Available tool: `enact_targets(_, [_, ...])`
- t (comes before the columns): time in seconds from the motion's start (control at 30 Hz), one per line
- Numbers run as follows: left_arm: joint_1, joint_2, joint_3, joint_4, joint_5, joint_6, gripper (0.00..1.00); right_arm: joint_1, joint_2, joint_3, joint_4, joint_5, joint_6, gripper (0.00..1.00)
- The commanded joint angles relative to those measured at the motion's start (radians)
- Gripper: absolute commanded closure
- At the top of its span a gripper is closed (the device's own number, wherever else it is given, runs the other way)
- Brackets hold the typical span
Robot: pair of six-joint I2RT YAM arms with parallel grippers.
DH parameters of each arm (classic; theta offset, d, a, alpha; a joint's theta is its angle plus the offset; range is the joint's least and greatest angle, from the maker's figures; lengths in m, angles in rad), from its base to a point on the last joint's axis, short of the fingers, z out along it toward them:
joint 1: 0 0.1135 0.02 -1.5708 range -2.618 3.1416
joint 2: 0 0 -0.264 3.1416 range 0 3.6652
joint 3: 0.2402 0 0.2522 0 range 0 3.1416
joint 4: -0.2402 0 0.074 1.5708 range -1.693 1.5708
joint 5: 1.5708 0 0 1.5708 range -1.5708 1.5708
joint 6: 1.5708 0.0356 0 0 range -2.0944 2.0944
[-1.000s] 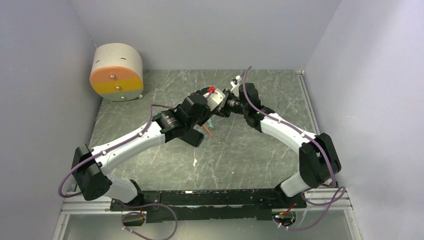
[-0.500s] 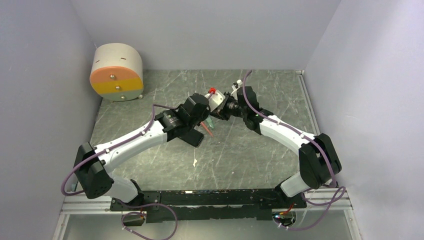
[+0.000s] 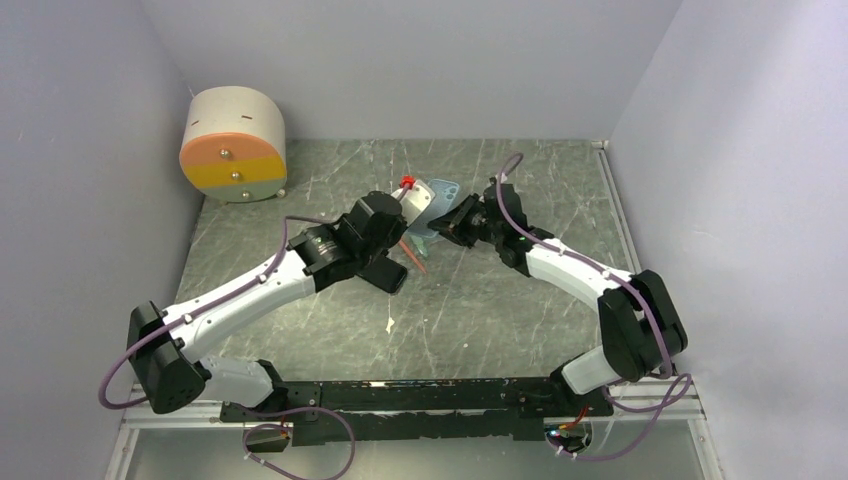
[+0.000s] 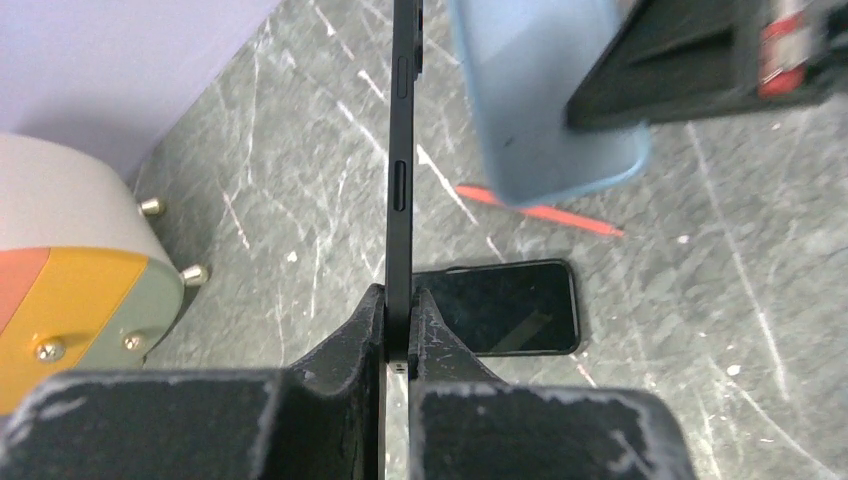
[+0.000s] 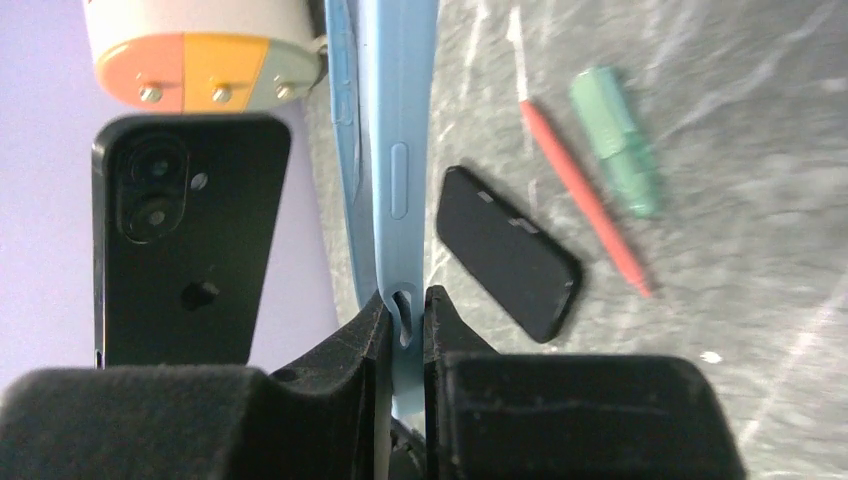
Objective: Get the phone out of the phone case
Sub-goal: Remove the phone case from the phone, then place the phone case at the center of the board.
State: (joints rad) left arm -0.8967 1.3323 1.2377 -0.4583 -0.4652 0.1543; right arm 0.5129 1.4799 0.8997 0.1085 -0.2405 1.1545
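My right gripper will lower the empty case and let go of it on the bare tabletop past the marker, which is below and to the gripper's right in the top view.
The black phone (image 4: 402, 150) stands edge-on in the left wrist view, its lower end pinched in my left gripper (image 4: 400, 300), which is shut on it. The right wrist view shows the phone's (image 5: 190, 240) back with its two camera lenses, clear of the case. The light blue phone case (image 5: 400, 150) is empty, and my right gripper (image 5: 405, 300) is shut on its bottom edge. From above, the case (image 3: 432, 195) hangs between the left gripper (image 3: 403, 200) and the right gripper (image 3: 455, 215), over the middle of the table.
A second black phone (image 3: 385, 275) lies flat on the table under the left arm. A red pen (image 5: 585, 200) and a green marker (image 5: 615, 155) lie beside it. A white drum with an orange and yellow face (image 3: 232, 145) stands at the back left corner.
My left gripper has shut on the phone and drawn it left, out of the case. The right gripper has moved slightly right with the case, so the two now stand apart.
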Motion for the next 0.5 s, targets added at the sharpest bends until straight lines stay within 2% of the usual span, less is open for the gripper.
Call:
enact_targets(0.0, [0.024,-0.048,-0.042,0.061,-0.085,-0.017,0.98,-0.078,-0.051,-0.055,0.073,0.032,-0.041,1.00])
enact_targets(0.1, [0.049,-0.077,-0.081,0.091,-0.092,-0.045,0.97,-0.158,-0.039,-0.050,0.067,-0.018,-0.128,1.00])
enact_targets(0.23, [0.078,-0.130,-0.160,0.165,-0.079,-0.045,0.97,-0.272,0.052,0.035,0.010,-0.202,-0.290,1.00])
enact_targets(0.47, [0.088,-0.194,-0.309,0.289,-0.074,-0.027,0.97,-0.315,0.263,0.291,-0.289,-0.356,-0.635,1.00])
